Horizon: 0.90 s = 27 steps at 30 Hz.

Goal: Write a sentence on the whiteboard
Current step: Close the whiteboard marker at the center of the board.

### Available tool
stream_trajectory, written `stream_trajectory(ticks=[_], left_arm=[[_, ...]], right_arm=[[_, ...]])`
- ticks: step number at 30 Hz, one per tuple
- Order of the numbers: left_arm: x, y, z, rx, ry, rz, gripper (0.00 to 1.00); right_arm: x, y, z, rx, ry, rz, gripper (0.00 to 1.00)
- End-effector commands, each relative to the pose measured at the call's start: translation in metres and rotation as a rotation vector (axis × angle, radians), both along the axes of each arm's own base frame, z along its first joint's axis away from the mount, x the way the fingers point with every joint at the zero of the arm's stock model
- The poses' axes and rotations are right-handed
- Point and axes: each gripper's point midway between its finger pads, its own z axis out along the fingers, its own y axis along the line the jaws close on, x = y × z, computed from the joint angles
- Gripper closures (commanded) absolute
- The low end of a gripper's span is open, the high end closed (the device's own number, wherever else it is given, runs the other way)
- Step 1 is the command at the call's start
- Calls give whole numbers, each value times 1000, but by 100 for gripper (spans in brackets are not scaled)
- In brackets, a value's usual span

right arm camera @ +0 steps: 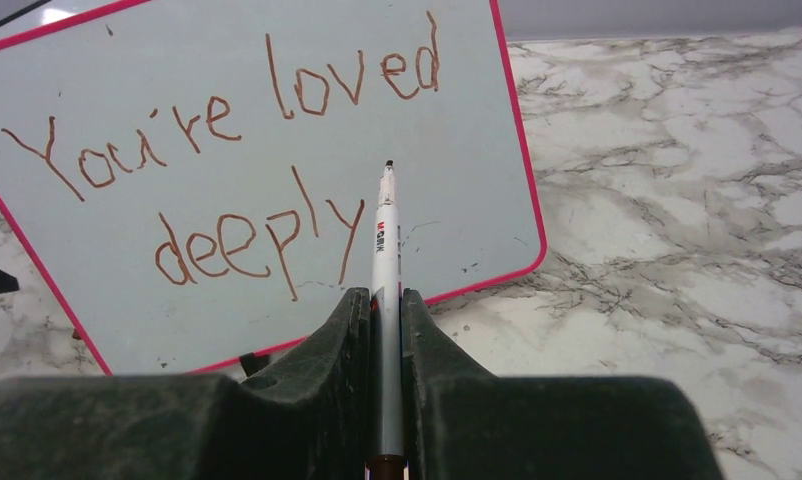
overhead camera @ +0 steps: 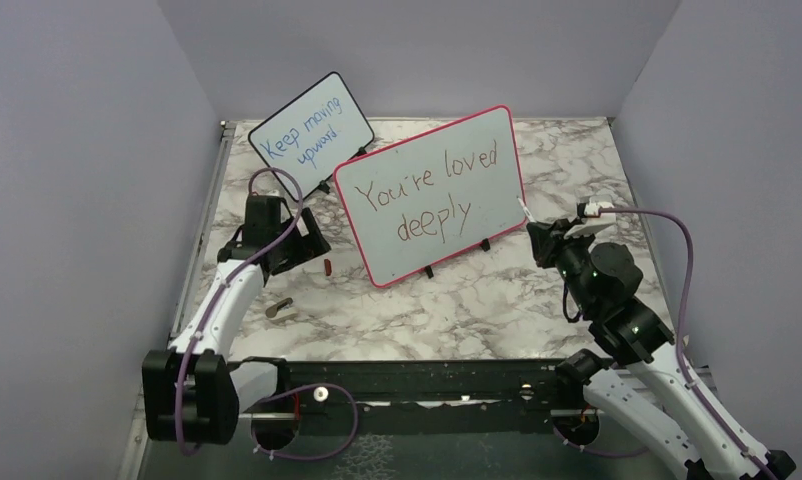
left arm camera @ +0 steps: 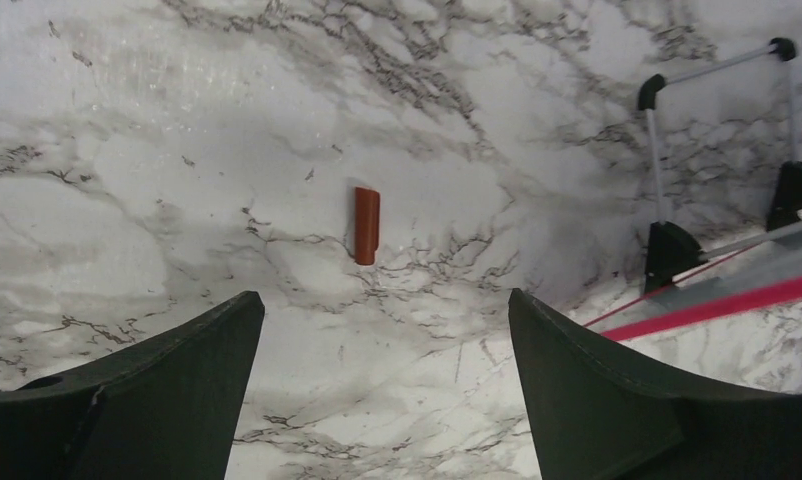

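Observation:
My left gripper lowers toward the marble and brings its open fingers around the brownish-red marker cap (left arm camera: 367, 226) next, since the marker (right arm camera: 385, 235) in my right gripper stands uncapped.
The whiteboard (overhead camera: 497, 190), white with a red-pink frame, stands tilted at mid-table. On it the sentence (overhead camera: 429, 195) reads "You're loved deeply" in brownish-red letters (right arm camera: 227, 140). My right gripper (right arm camera: 386, 305) is shut on a white marker (right arm camera: 385, 235), uncapped tip forward, held just off the board's (right arm camera: 457, 200) lower right part. In the top view this gripper (overhead camera: 539, 238) sits at the board's right edge. My left gripper (left arm camera: 385, 315) is open and empty above the marble, left of the board (overhead camera: 307, 247). A brownish-red marker cap (left arm camera: 367, 226) lies on the table ahead of it (overhead camera: 328, 266).
A smaller black-framed board (overhead camera: 312, 130) with blue writing stands behind at the left; the red-pink-framed board's black feet (left arm camera: 670, 255) show in the left wrist view. A small grey object (overhead camera: 278, 307) lies near the left arm. Walls close in on the left, back and right.

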Motion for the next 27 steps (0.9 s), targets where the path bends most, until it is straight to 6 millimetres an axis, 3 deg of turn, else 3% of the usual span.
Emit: stream_trajectory(ticks=[1,5,7,19,27], left_arm=[[0,6,-30,20,131,41,11],[0,3,-52,37,215,17,18],[1,2,-60,44,244,5,26],[23,-20,-70,71,290,-82,63],[21,-26,-83,104,337,-116,72]], right_arm=[[-2,4,-6,19,4,24,100],[-3,5,-4,13,4,34,100],[-4,4,-1,17,-4,33,100],[-2,4,0,6,-8,32,100],[-1,5,-1,4,-4,30,100]])
